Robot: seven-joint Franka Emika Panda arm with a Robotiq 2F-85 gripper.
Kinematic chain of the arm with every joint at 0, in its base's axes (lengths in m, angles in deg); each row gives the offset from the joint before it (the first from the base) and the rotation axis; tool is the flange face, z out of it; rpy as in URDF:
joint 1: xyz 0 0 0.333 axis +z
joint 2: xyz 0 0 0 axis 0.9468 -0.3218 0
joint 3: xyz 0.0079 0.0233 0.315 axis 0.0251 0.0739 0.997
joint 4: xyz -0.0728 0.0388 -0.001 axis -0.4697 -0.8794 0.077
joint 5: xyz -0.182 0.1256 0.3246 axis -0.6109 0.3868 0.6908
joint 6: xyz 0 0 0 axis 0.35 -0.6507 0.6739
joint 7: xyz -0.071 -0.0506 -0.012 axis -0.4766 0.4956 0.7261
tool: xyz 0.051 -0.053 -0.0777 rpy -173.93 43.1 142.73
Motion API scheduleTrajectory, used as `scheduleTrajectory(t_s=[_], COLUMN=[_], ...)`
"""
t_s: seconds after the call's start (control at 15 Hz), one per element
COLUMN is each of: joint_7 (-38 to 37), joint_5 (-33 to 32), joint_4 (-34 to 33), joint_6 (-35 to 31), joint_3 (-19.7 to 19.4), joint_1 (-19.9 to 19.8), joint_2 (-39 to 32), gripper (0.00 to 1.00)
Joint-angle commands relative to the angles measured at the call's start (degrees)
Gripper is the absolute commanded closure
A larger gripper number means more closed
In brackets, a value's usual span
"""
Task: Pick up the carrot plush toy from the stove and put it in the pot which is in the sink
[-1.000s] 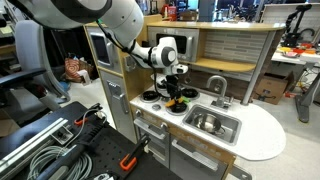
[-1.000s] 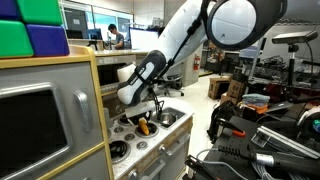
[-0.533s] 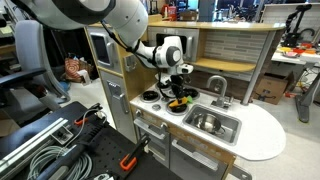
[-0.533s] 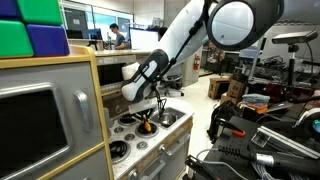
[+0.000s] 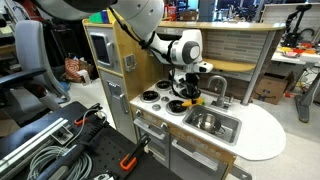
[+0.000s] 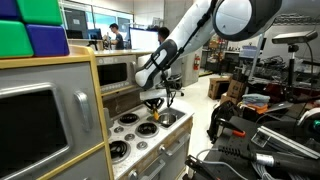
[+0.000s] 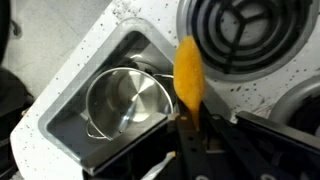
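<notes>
My gripper is at the stove's edge and will move across the basin next, slightly down over the silver pot (image 7: pixel 125 100), because the carrot (image 5: pixel 189 100) still hangs beside it.
My gripper (image 7: pixel 190 125) is shut on the carrot plush toy (image 7: pixel 187 72), a yellow-orange soft shape hanging from the jaws; its green end is by the gripper. In the wrist view the toy hangs over the edge between the stove (image 7: pixel 250 45) and the sink (image 7: pixel 70 95), right beside the shiny silver pot (image 7: pixel 125 100) that stands in the basin. In both exterior views the gripper (image 5: pixel 189 92) (image 6: pixel 153 101) holds the carrot (image 5: pixel 189 100) (image 6: pixel 156 113) above the stove's sink-side edge. The pot shows in an exterior view (image 5: pixel 207 122).
The grey faucet (image 5: pixel 217 86) stands behind the sink, close to the gripper. No item (image 5: pixel 178 106) lies on a stove burner. The kitchen's wooden shelf and back wall (image 5: pixel 235 45) rise behind the counter. A toy microwave (image 5: pixel 100 47) is at the side.
The gripper has lifted the carrot off the burner and carried it sideways toward the sink, now at the stove's sink-side edge.
</notes>
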Motion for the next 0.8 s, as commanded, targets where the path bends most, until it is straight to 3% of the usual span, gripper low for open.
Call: scheduleTrajectory(t_s=[0.0, 0.73], joint_7=[-2.64, -10.92], joint_5=[3.74, 6.81], joint_4=[-1.43, -8.23], joint_6=[2.13, 4.77], joint_3=[-1.49, -2.52], joint_1=[-2.19, -7.37], joint_2=[-1.16, -6.73], gripper=[0.97, 0.97])
